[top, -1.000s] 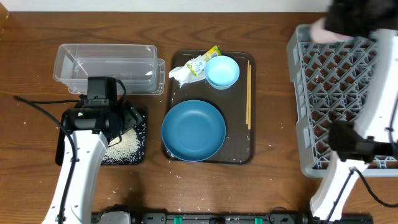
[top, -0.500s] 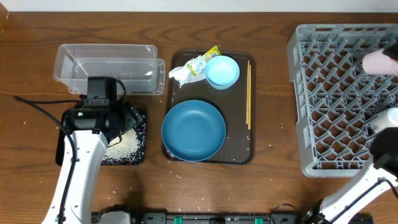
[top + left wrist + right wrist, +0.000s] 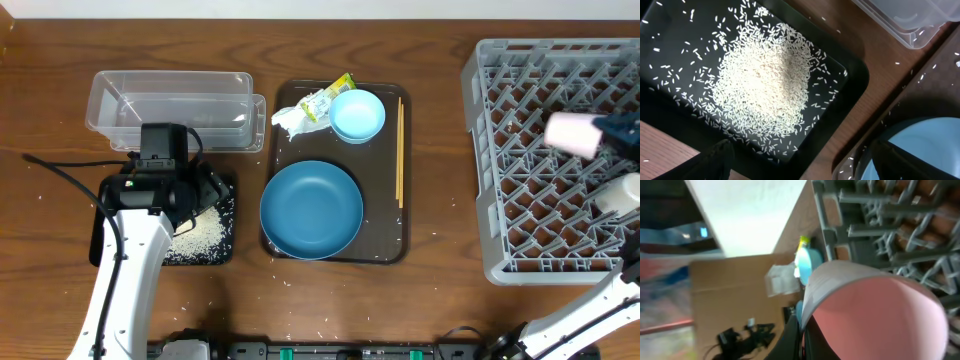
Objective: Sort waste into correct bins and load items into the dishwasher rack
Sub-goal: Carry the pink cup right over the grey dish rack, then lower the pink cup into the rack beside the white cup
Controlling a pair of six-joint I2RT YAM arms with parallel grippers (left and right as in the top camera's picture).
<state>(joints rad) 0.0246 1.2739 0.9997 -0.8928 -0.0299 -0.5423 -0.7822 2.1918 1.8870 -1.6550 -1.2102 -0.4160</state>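
My right gripper moves back and down onto the pegs beside the white cup next and releases the pink cup's rim there, since those pegs stand empty.
My right gripper [image 3: 598,134] is shut on the rim of the pink cup [image 3: 570,132], holding it tilted on its side over the right half of the grey dishwasher rack [image 3: 520,160]. In the right wrist view the pink cup [image 3: 875,320] fills the lower right, its rim pinched between my fingers [image 3: 795,337], with rack pegs [image 3: 880,225] behind. A white cup [image 3: 615,195] sits in the rack. My left gripper [image 3: 205,188] [image 3: 805,167] hangs open above the rice [image 3: 762,85] in the black tray [image 3: 105,225]. On the brown tray lie the dark-blue dish [image 3: 311,209], light-blue bowl [image 3: 357,114], chopsticks [image 3: 400,150], wrapper [image 3: 327,98] and tissue [image 3: 290,120].
The clear tub [image 3: 170,105] stands behind the black tray, just beyond my left arm. The brown serving tray [image 3: 395,250] lies between the bins and the rack. Loose rice grains dot the wooden table around the black tray.
My right arm has carried the pink cup from the rack's far left corner across to its right side, then down and inward over the rack. The left arm has not moved.
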